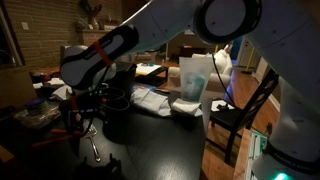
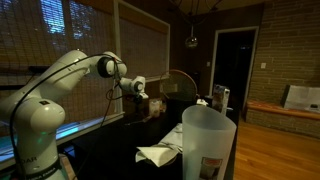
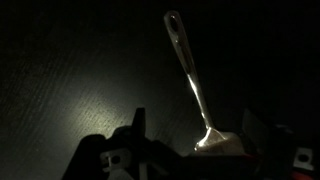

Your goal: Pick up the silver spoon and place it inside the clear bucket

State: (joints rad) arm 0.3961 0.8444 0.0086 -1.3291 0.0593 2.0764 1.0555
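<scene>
The robot's gripper will go down and edge along the silver spoon onto the narrow neck just beyond its bowl [image 1: 93, 138] [image 3: 207, 122], since the slim metal there runs between the open fingers.
The silver spatula [image 3: 192, 80] lies on the dark table. In the wrist view its handle runs up and away and its flat head sits low in the picture. My gripper [image 3: 196, 120] is open just above it, with the head between the two fingers, nearer the right one. In an exterior view the gripper [image 1: 88, 118] hangs low over the near left of the table, with the spatula [image 1: 93, 150] a pale streak below it. The clear bucket [image 1: 195, 75] stands upright at the table's far side, well away from the gripper. It also fills the foreground in an exterior view [image 2: 207, 140], with the gripper [image 2: 137, 90] behind it.
A red-handled tool [image 1: 62, 127] lies just beside the gripper. White cloths or papers [image 1: 155, 100] lie mid-table, with more [image 2: 160, 153] at the bucket's foot. A black chair [image 1: 240, 115] stands off the table's end. The room is dim.
</scene>
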